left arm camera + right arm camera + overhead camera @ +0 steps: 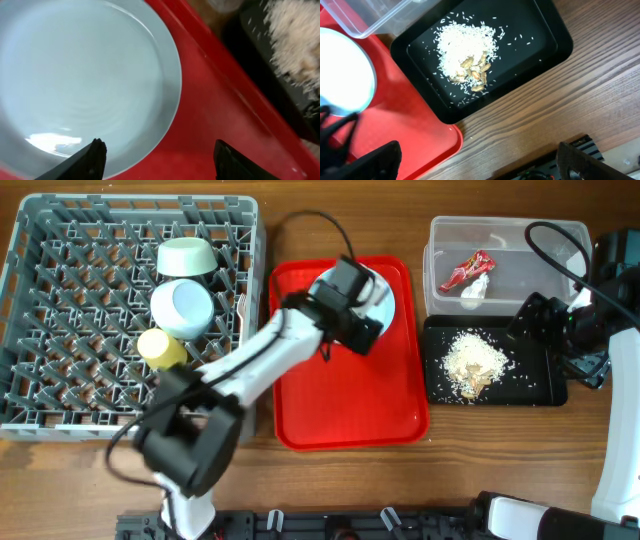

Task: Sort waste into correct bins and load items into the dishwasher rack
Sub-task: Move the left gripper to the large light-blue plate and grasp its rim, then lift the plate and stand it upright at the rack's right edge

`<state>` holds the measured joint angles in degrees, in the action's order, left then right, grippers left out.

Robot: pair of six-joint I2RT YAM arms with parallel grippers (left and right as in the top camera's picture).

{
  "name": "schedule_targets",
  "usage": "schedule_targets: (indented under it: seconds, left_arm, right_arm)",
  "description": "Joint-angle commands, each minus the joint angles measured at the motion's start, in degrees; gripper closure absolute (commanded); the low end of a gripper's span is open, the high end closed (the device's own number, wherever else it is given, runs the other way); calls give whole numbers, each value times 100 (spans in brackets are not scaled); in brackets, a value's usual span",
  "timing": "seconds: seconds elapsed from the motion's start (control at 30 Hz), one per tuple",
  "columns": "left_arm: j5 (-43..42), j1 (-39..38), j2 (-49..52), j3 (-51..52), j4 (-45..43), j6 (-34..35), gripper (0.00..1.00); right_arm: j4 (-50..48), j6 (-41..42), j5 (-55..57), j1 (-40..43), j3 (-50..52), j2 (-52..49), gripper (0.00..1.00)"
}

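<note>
One open finger of my left gripper is over the pale blue plate (85, 75) and the other is over the red tray. I will lower my left gripper onto the plate's rim between them next.
The pale blue plate (85, 75) lies at the back of the red serving tray (340, 400); in the overhead view only its right edge (387, 302) shows past my left arm. My left gripper (160, 160) is open, low over the plate's rim, with one finger over the plate and the other over the tray; it also shows in the overhead view (352, 328). The grey rack (60, 330) holds two bowls (188, 258) (182, 308) and the yellow cup (160, 348). The clear tub (520, 235) holds the red wrapper (466, 270) and the paper wad (476, 290). The black tray (540, 40) holds food scraps (465, 55). My right gripper (480, 160) is open and empty by that tray. I do not see the fork or chopsticks.
The black tray (540, 385) sits just in front of the clear tub, right of the red tray. My right arm (610, 330) stands at the table's right edge with cables over the tub's corner. Bare wooden table (580, 100) lies in front of the trays.
</note>
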<state>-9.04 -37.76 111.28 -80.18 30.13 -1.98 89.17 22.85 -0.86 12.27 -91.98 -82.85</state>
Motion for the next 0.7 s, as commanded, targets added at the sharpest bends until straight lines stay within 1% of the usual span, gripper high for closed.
schedule_targets:
  seconds: [0.0, 0.17, 0.23, 0.27, 0.33, 0.4, 0.5, 0.6, 0.63, 0.67]
  left_arm:
    - [481, -221, 503, -7, -33, -232, 31]
    - [592, -280, 732, -7, 94, -210, 30]
    - [592, -286, 737, -7, 223, -208, 32]
    - [590, -293, 737, -7, 310, -208, 35]
    - [590, -321, 734, -7, 525, -208, 45]
    - [588, -354, 734, -7, 704, -208, 60]
    - [590, -433, 734, -7, 874, -208, 80]
    - [590, -529, 734, -7, 846, -208, 90]
    - [590, -568, 734, -7, 824, -210, 92]
    - [595, -595, 734, -7, 802, -210, 92]
  right_arm:
    - [9, -39, -48, 24, -94, 107, 0]
    - [4, -37, -46, 24, -94, 107, 0]
    - [0, -42, -46, 24, -94, 107, 0]
    - [0, -37, -44, 24, -94, 107, 1]
    - [-2, -42, -44, 24, -94, 107, 0]
    - [-13, -39, -44, 24, -94, 107, 0]
    - [-55, -39, -44, 24, -94, 105, 0]
    - [-59, -42, -46, 24, -94, 105, 0]
    - [-48, -39, -46, 24, -94, 105, 0]
    - [-46, -48, -44, 24, -94, 105, 0]
